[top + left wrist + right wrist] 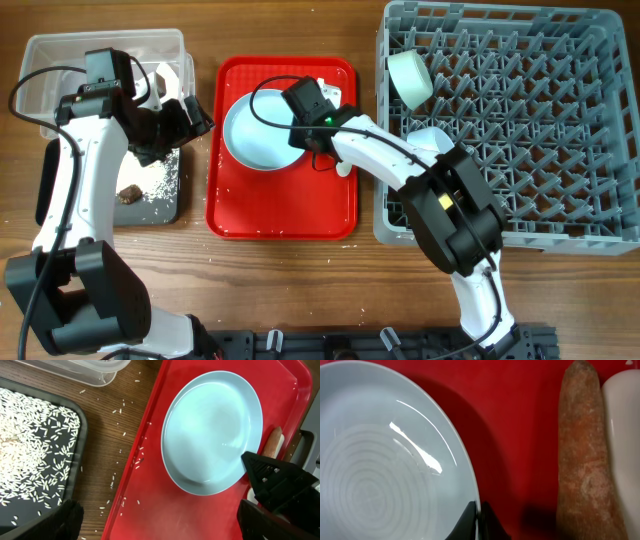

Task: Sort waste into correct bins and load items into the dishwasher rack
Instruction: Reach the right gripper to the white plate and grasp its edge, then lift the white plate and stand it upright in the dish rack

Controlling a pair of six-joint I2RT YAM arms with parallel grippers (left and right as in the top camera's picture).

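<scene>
The plate in my right gripper should next go up, swing outward over the rack's far end (496,78), tilt upright and go down, since there are empty slots beside the pale bowl.
The pale blue plate (252,130) lies on the flat red tray (280,205). My right gripper (303,137) is shut on the plate's right rim; the right wrist view shows both fingers (479,521) pinching the edge of the plate (380,460). An orange-brown carrot-like stick (584,460) lies just right of the plate, with the white spoon (626,435) beside it. My left gripper (160,525) is open and empty, hovering over the red tray's left edge (150,435). Rice grains cover the black tray (30,445).
The clear tub (100,55) stands at the back left, with the black tray (165,205) and a brown lump (128,193) in front of it. The grey rack (590,130) on the right holds a pale bowl (410,78). Loose rice lies on the wood (117,435).
</scene>
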